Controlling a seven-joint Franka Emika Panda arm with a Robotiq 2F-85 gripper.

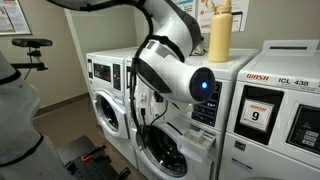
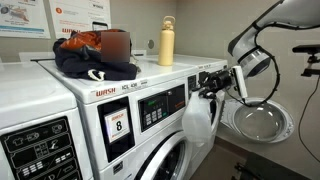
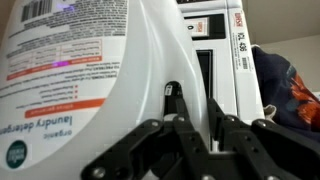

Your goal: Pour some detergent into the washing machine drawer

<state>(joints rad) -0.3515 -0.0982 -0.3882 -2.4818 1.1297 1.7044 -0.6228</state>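
My gripper should next go up with the jug, move outward over the washer top (image 2: pixel 153 72) and go down to release it between the clothes and yellow bottle, because that part of the washer top is bare.
My gripper (image 3: pixel 193 100) is shut on the moulded handle of the detergent jug (image 3: pixel 90 70), a whitish jug whose label reads "laundry detergent". In an exterior view the gripper (image 2: pixel 213 80) holds the jug (image 2: pixel 198 122) hanging in front of the white front-loader with the black control panel (image 2: pixel 160 105), at its upper corner. The drawer is hidden behind the gripper and jug there. In the wrist view a white machine front with a dark slot (image 3: pixel 205 70) lies just beyond the jug. In an exterior view my arm's wrist (image 1: pixel 190 80) covers the gripper.
A yellow bottle (image 2: pixel 167 42) (image 1: pixel 220 30) stands on top of the washer. A heap of dark clothes (image 2: pixel 95 55) lies on the same machine, marked 8 (image 2: pixel 118 125). The round door (image 2: pixel 262 120) hangs open beside the jug. A machine marked 9 (image 1: pixel 258 115) stands alongside.
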